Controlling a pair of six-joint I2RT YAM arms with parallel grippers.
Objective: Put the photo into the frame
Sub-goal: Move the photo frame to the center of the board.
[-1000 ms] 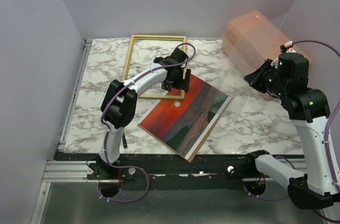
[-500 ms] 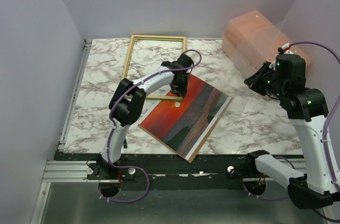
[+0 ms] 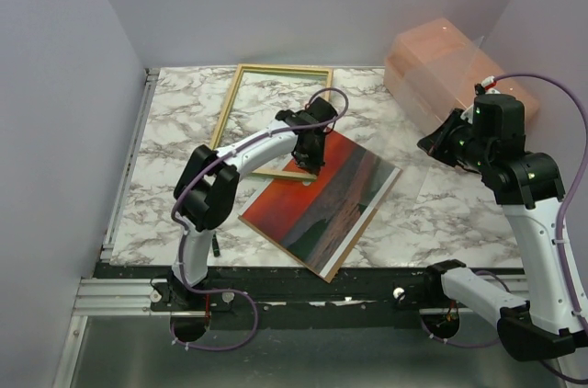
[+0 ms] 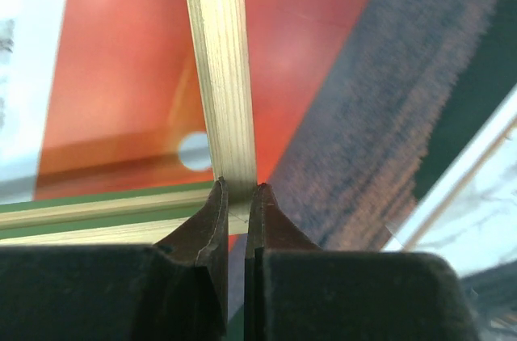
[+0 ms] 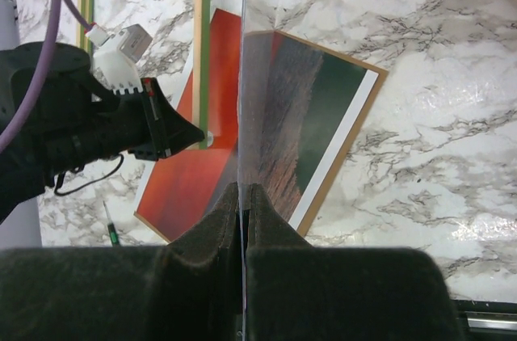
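Observation:
The frame leaves that end of the photo uncovered, so next my left gripper will pull the frame's corner back onto the photo's white edge by the green band and release it.
The photo, a red-orange sunset print, lies slanted on a brown board at mid-table. The frame lies behind it, pale wood side up, its near right corner over the photo's top corner. My left gripper is shut on that corner; in the left wrist view the fingers pinch the wooden rail above the photo. My right gripper hangs at the right, shut on the edge of a clear sheet. In the right wrist view the sheet's edge rises from the right gripper.
The brown backing board shows as a thin border under the photo. A small dark tool lies by the left arm's base. The marble table ends at a metal rail on the left and a black bar in front.
My left gripper has gone from open to shut on the frame's near right corner. The frame has swung, its far end shifting right. The right arm has barely moved.

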